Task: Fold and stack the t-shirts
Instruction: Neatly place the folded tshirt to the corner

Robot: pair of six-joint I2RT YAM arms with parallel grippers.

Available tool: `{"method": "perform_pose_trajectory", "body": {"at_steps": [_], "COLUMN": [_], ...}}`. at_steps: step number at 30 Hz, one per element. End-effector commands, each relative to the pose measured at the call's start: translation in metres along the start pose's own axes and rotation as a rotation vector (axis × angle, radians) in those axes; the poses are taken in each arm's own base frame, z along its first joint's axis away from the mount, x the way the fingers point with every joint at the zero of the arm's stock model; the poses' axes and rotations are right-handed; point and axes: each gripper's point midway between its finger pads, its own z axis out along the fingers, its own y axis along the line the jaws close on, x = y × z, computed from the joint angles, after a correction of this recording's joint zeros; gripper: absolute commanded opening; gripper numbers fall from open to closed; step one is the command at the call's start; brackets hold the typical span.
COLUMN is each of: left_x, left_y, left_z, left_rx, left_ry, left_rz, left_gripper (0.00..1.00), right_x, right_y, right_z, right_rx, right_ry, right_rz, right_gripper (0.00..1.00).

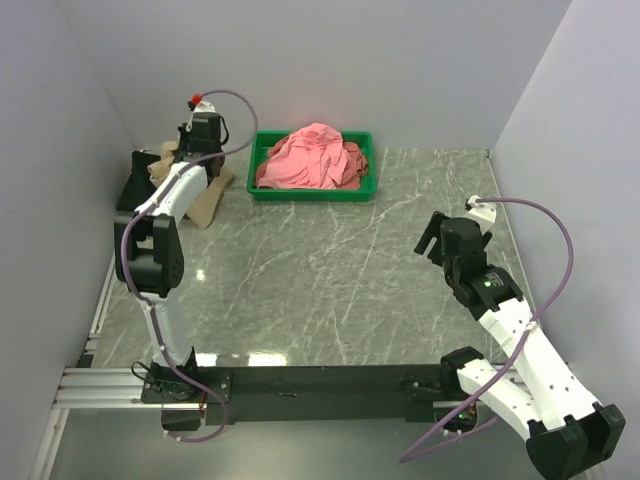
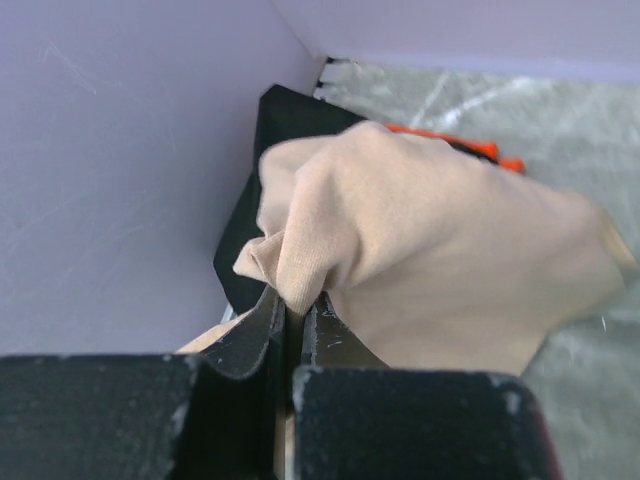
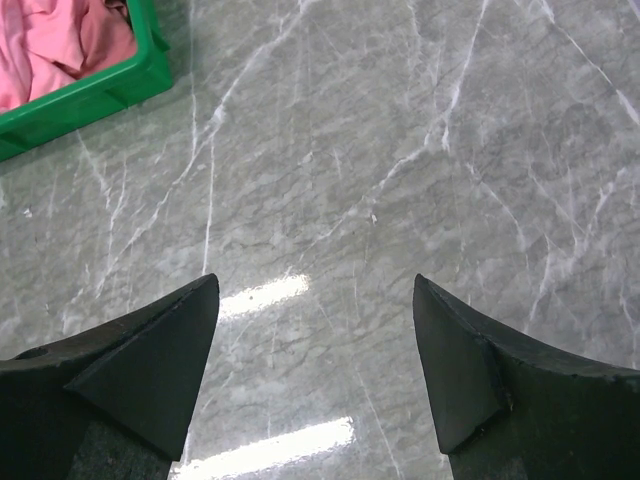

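I will next move my left gripper to the left in the top view and then down, over the black t-shirt [image 1: 142, 178] [image 2: 280, 130], to let go of the tan t-shirt's fold, because the wall side of the black t-shirt is bare.
In the far left corner my left gripper [image 1: 197, 140] is shut on a fold of the tan t-shirt [image 1: 203, 203], which drapes down over the stack there. In the left wrist view the gripper [image 2: 295, 305] pinches a bunched ridge of the tan t-shirt [image 2: 430, 240]. Under it lie a black t-shirt [image 2: 280, 130] and the edge of an orange t-shirt [image 2: 460, 146]. A heap of pink t-shirts [image 1: 310, 158] fills the green tray [image 1: 312, 195]. My right gripper [image 1: 436, 236] hovers open over bare marble at the right, nothing between its fingers [image 3: 160, 350].
The grey walls meet close behind and left of the stack. The green tray [image 3: 95, 98] with pink cloth [image 3: 50, 40] shows at the top left of the right wrist view. Marble tabletop [image 1: 330, 270] spreads between the arms.
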Motion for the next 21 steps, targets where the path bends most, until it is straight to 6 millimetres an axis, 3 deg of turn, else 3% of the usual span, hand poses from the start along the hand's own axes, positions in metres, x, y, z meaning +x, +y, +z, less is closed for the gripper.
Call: {"method": "perform_pose_trajectory", "body": {"at_steps": [1,5,12,17,21], "left_x": [-0.034,-0.047,-0.075,-0.074,-0.062], "left_y": [0.013,0.018,0.044,0.055,0.071], "left_z": [0.005,0.006,-0.007,-0.007,0.009], "left_rx": [-0.014,-0.018,-0.022,-0.021,-0.061], "left_ry": [-0.045,-0.065,-0.092,-0.089,-0.051], "left_rz": [-0.082,-0.118,-0.228,-0.245,-0.292], "left_gripper": [0.01,0.01,0.01,0.01,0.01], "right_x": [-0.011,-0.011,-0.01,-0.009,-0.01], "right_y": [-0.004,-0.006,-0.007,-0.009,-0.011], "right_z": [0.002,0.003,0.004,0.006,0.005], "right_rx": [0.033,0.047,0.054,0.07,0.072], "right_ry": [-0.041,-0.044,-0.041,-0.044,-0.049], "right_rz": [0.026,0.025,0.024,0.026,0.029], "right_gripper": [0.84,0.84,0.84,0.84,0.84]}}
